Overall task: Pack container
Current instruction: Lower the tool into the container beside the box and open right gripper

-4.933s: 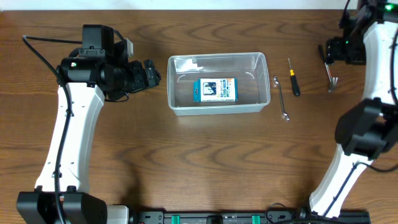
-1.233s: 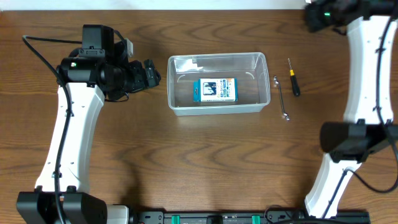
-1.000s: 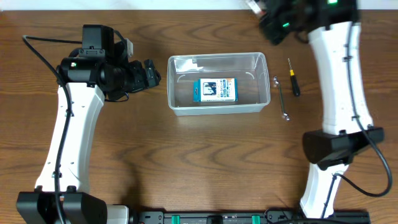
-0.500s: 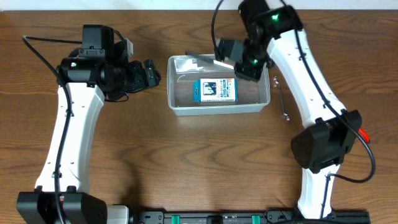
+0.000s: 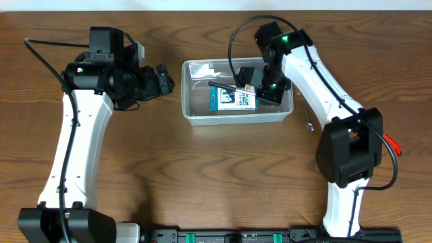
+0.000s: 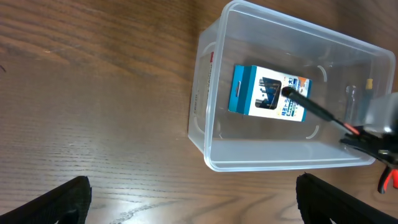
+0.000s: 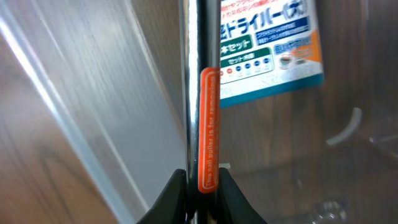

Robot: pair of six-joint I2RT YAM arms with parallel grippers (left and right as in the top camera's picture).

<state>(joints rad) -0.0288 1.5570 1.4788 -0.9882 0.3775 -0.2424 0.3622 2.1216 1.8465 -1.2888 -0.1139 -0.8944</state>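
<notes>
Next, my right gripper lowers between the container's sides and releases the slim metal bar, as the container's bottom below it is open beside the box (image 5: pixel 233 99).
The container (image 5: pixel 236 61), a clear rectangular tub, stands at the table's middle with a blue-and-white box (image 5: pixel 233 99) lying flat inside. My right gripper (image 5: pixel 250 82) hangs over the tub's right half, shut on a slim dark metal bar (image 5: pixel 226 87) with an orange label. The bar points left across the box. Up close the bar (image 7: pixel 200 93) runs straight out of the closed right gripper (image 7: pixel 202 186), above the box (image 7: pixel 267 43). My left gripper (image 5: pixel 164 79) stands open just left of the tub, holding nothing; from its wrist the left gripper (image 6: pixel 196 208) frames bare wooden tabletop, with the container (image 6: pixel 205 143) to the upper right.
A small metal wrench (image 5: pixel 309 123) lies on the wood right of the tub, partly under my right arm. Bare wooden tabletop stretches along the front.
My right arm has swung in from the far right corner with the bar and come down over the tub. The left arm has stayed still.
</notes>
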